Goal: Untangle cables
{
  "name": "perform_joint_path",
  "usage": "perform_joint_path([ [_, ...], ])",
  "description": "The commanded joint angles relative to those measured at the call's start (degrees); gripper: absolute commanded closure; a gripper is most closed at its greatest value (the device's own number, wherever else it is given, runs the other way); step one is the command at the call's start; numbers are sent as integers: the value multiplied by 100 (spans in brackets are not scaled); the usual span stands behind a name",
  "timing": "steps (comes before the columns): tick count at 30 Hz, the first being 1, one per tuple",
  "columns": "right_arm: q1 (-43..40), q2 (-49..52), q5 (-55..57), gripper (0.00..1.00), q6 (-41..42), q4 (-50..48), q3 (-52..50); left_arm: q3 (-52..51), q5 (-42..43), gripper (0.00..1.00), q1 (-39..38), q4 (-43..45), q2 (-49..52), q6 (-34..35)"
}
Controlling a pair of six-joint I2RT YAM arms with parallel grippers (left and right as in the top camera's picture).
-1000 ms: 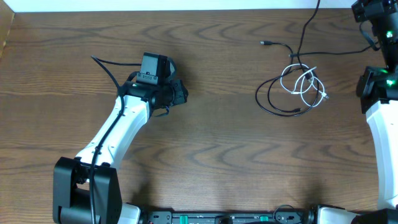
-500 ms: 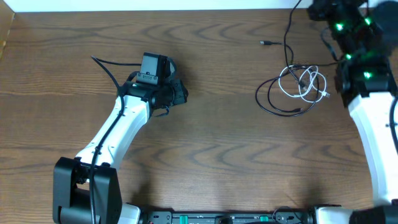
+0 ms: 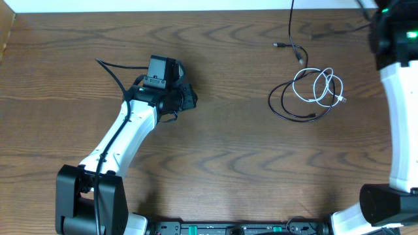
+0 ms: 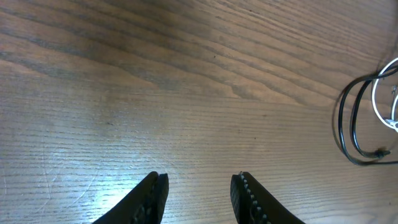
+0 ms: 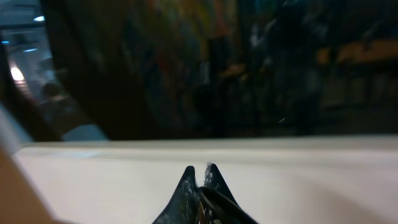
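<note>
The black piece of cable now hangs free of the coil, so I will swing my right gripper away to the right in the overhead view, tilting and lowering it toward bare table.
The black cable (image 3: 286,109) lies looped at the right of the table, tangled with the white cable (image 3: 321,87). One black strand (image 3: 292,23) hangs free of the coil and leaves the overhead view at the top; a small black plug end (image 3: 276,45) lies beside it. My right gripper (image 5: 204,169) is shut on a black cable strand (image 5: 219,205), raised and facing a wall; in the overhead view only its arm (image 3: 394,46) shows. My left gripper (image 3: 191,96) is open and empty, far left of the coil. The left wrist view shows the black loop (image 4: 346,127) and the white cable (image 4: 387,93) at its right edge.
The wooden table (image 3: 235,156) ends at a white wall along the top. The left arm (image 3: 124,137) lies across the left half. A thicker black robot wire (image 3: 111,68) runs by the left wrist.
My right arm has swung up and back at the top right. The lifted black strand's top end has moved left, and the coil has shifted slightly. The left arm has not moved.
</note>
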State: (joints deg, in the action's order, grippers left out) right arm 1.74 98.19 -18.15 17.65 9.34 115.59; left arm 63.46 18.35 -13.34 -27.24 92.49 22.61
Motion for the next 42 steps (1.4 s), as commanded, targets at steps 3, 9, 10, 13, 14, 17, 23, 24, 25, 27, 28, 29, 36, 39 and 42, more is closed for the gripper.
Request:
perform_joint_path([
  [3,-922,-46,249,99,-188,568,190,52,50,62,-13,-46,11,-52],
  [9,-1939,44,1294,99,-214,1967,188,52,48,62,-13,-59,11,-55],
  [10,-2109,74,1349,99,-212,2133,186,52,48,62,-13,-57,11,-55],
  [13,-2496,151,1329,99,-205,2476,184,52,48,62,-13,-59,11,-55],
  [14,-2586,192,1327,99,-205,2566,184,52,48,62,-13,-59,11,-55],
  [17,-2741,345,1327,99,-208,2870,184,52,50,62,-13,-61,11,-55],
  [23,-2793,837,1353,99,-247,3650,184,52,50,62,-13,-79,11,-55],
  [24,-2791,920,1353,99,-310,3735,184,52,48,62,-13,-85,11,-55],
  [25,-2791,994,1381,99,-363,3818,184,52,48,62,-13,-92,11,-55],
  [27,-2791,1110,1641,99,-358,4024,184,52,50,62,-13,-101,11,-52],
  [28,-2791,1239,2033,99,-358,4277,184,52,50,62,-13,-103,11,-55],
  [29,-2791,1300,2251,99,-358,4406,184,52,50,62,-13,-103,11,-52],
  [36,-2804,1823,3355,99,-358,5093,184,52,50,62,-13,-105,11,-52],
  [39,-2809,2017,3458,99,-358,5226,184,52,50,62,-13,-125,11,-55],
  [42,-2815,2179,3453,98,-354,5333,184,52,50,62,-13,-149,11,-55],
])
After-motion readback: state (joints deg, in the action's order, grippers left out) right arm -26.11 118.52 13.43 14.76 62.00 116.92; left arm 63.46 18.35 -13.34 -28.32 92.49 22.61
